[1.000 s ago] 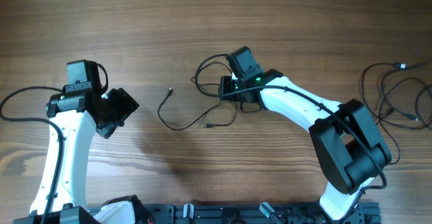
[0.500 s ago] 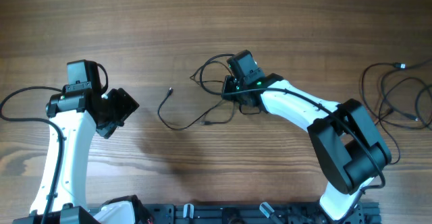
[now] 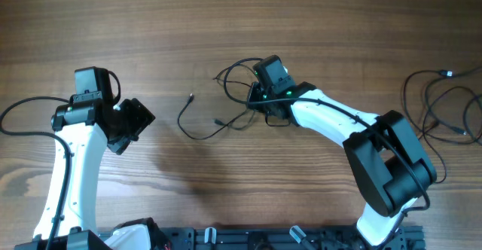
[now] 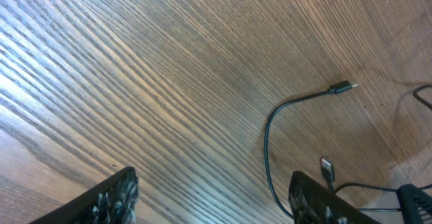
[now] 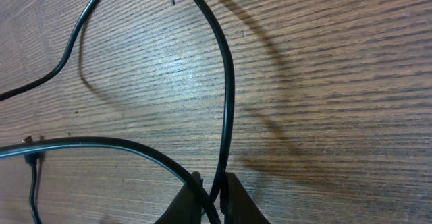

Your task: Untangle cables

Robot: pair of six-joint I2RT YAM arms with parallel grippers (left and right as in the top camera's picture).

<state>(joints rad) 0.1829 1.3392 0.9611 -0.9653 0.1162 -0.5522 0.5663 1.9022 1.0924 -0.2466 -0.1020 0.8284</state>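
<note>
Loose cables already lie to the right of my right gripper in the overhead view, so that gripper should next lift the cable pieces and carry them over that bundle to let go of them.
A tangle of thin black cables lies at the table's middle. One strand curves left to a black plug with a small metal tip, and another plug lies below it. My right gripper sits on the tangle. In the right wrist view its jaws are shut on one cable strand, while a second strand crosses in front of one finger. My left gripper hovers open to the left, nothing between its fingers. The left wrist view shows the curved strand and its plug.
A second bundle of loose black cables lies at the far right edge. The right arm reaches across from the lower right. The arm bases and a black rail line the front edge.
My right gripper has closed onto a cable strand. The loose plug end near the middle has been drawn up and to the left. The left arm has not moved.
</note>
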